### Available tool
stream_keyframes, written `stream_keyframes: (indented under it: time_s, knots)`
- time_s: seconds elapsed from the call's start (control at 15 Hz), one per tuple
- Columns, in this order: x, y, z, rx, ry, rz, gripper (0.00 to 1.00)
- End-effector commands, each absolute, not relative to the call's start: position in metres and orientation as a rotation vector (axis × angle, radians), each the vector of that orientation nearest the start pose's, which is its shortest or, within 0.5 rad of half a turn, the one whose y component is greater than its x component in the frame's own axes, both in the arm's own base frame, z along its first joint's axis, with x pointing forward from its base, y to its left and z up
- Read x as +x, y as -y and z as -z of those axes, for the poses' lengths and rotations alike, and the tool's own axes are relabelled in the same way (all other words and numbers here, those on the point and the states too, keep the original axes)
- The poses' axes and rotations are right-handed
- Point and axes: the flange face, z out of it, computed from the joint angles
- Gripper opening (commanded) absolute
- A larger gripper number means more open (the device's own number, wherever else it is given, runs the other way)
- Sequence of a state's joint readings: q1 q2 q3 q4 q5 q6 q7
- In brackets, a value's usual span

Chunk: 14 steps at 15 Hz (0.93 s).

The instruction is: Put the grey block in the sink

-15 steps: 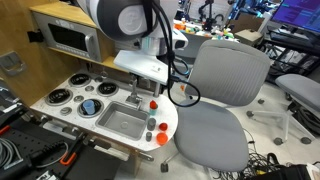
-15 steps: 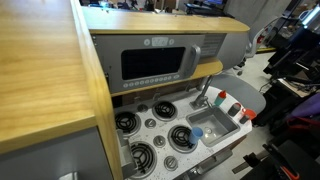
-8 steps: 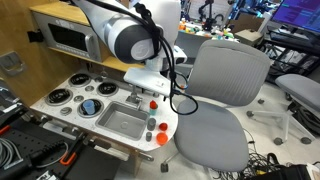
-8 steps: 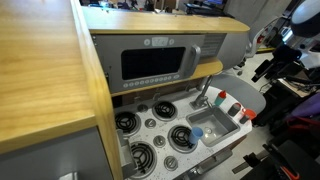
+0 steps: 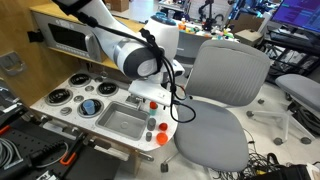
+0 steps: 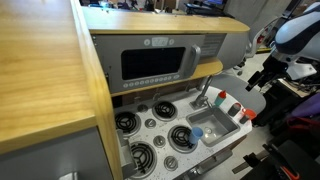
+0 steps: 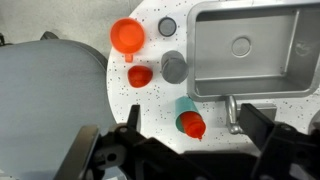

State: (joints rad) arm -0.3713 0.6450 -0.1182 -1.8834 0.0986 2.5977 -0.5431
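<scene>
I will lower my gripper, open, around the grey cup beside the sink's rim [image 5: 151, 123] [image 7: 173, 67], since its fingers still hover high above the counter and that cup stands well below them.
In the wrist view the grey cup [image 7: 173, 66] sits on the white speckled counter, just outside the sink's [image 7: 262, 62] rim. The sink is a silver metal basin with a curved faucet [image 7: 233, 112]. My gripper [image 7: 197, 126] is open and empty, hovering above the counter with its dark fingers either side of a teal bottle with a red cap [image 7: 187, 118]. The grey cup lies a short way beyond the fingertips. In an exterior view the gripper [image 5: 151, 98] hangs over the counter end beside the sink [image 5: 118, 122], with the grey cup [image 5: 151, 124] below it.
An orange-red round piece [image 7: 127, 36] and a small red piece [image 7: 140, 76] lie beside the grey cup. Black burner rings [image 6: 128, 122] fill the counter's other half, with a microwave [image 6: 160, 63] behind. A grey office chair [image 5: 225, 85] stands against the counter end.
The arm has come down and moved toward the counter end next to the sink. The gripper stays open and empty. The objects on the counter have not moved.
</scene>
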Motion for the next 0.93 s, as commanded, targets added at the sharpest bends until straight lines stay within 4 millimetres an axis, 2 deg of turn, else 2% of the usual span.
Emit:
stream_keyframes:
  time_s: [0.0, 0.53, 0.87]
  knots:
    - [0.577, 0.313, -0.153, -3.232, 0.014, 0.091, 1.0]
    - [0.576, 0.313, -0.095, -3.248, 0.036, -0.053, 1.0]
    - [0.579, 0.316, -0.068, -3.269, 0.012, -0.111, 1.0]
